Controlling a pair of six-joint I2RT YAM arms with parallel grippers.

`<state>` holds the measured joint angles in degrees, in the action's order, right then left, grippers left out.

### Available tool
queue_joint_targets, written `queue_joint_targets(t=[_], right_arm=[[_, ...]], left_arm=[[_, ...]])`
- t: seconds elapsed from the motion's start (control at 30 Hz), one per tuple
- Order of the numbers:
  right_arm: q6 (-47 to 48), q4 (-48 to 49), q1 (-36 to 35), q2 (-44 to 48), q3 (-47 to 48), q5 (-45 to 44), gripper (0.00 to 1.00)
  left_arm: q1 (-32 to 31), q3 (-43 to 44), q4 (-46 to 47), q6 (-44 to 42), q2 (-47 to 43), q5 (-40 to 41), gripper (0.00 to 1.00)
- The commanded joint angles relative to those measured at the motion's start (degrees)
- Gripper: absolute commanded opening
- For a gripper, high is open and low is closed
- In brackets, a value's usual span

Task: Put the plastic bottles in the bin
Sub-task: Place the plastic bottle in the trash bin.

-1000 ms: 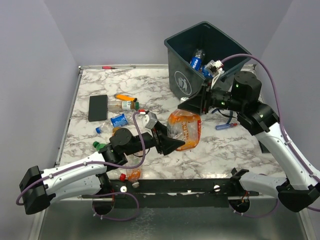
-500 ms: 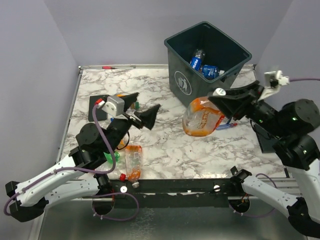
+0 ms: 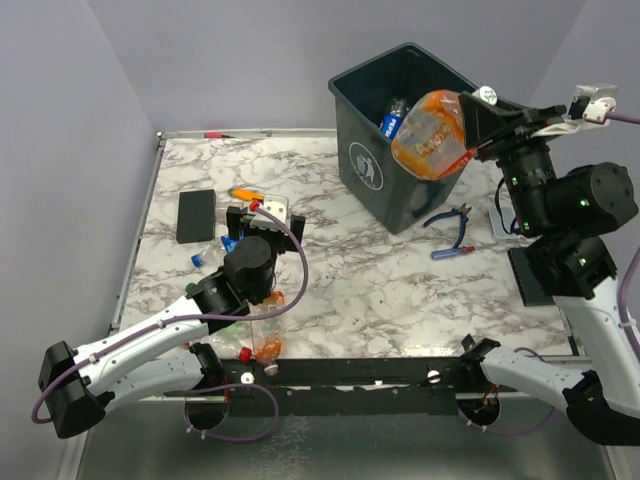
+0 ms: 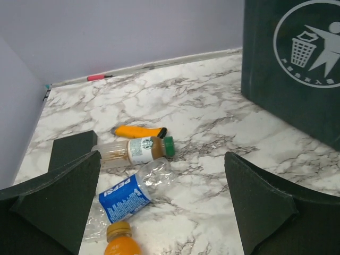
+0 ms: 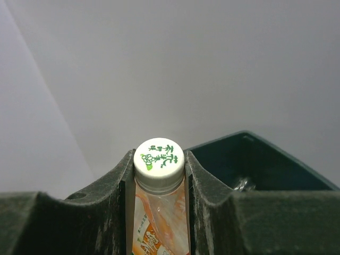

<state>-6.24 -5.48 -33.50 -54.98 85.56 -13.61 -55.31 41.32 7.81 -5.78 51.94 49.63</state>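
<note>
The robot's right gripper needs to move outward and down to release the bottle inside the bin's opening (image 3: pixel 396 84) (image 5: pixel 252 162), because that opening is below and outward of the gripper.
My right gripper (image 3: pixel 478 108) is shut on the neck of a crumpled orange-labelled plastic bottle (image 3: pixel 430 135) and holds it above the rim of the dark green bin (image 3: pixel 372 165). In the right wrist view the white cap (image 5: pixel 159 158) sits squeezed between the fingers (image 5: pixel 210 183). My left gripper (image 4: pixel 162 207) is open and low over the table's left side. Ahead of it lie a Pepsi bottle (image 4: pixel 130 194), a green-capped Starbucks bottle (image 4: pixel 135 151) and an orange-capped bottle (image 4: pixel 119 241). Two blue-labelled bottles (image 3: pixel 393 122) lie inside the bin.
An orange utility knife (image 4: pixel 139 131) and a black pad (image 3: pixel 196 215) lie beyond the left bottles. Blue-handled pliers (image 3: pixel 455 225) rest right of the bin. A clear bottle (image 3: pixel 266 335) lies near the front edge by a red cap (image 3: pixel 244 353). A red pen (image 3: pixel 215 134) lies at the back edge.
The left gripper opened, let go of the orange-labelled bottle and swung back left over the bottles. The right gripper carried that bottle up and back to above the bin.
</note>
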Motion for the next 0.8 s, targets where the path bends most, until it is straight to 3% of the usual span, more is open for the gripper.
queue_joint_targets(t=[0.0,0.13,0.27,0.4,0.5,0.77], right_arm=[[5.6,14.1,-0.3,-3.9,3.6,-8.6,0.00],[15.7,22.2,-0.3,-8.4,4.0,-11.6,0.00],[30.1,37.9,-0.3,-15.8,0.8,-19.5,0.00],[37.8,38.7,0.6,-24.9,5.2,-22.5,0.00],[31.9,34.6,4.0,-28.6,7.9,-21.0,0.00],[8.3,12.8,13.8,-37.5,17.9,-11.4,0.00]], left_arm=[[2.4,-1.9,2.7,4.5,-3.7,0.9,0.99],[2.6,-4.5,4.0,5.6,-6.2,-2.1,0.99],[2.5,-4.9,4.5,7.1,-6.2,-4.1,0.99],[2.5,-4.4,3.6,8.0,-5.5,-4.4,0.99],[2.5,-4.4,3.2,8.2,-5.4,-5.1,0.99],[2.4,-4.7,3.1,7.9,-6.2,-4.5,0.99]])
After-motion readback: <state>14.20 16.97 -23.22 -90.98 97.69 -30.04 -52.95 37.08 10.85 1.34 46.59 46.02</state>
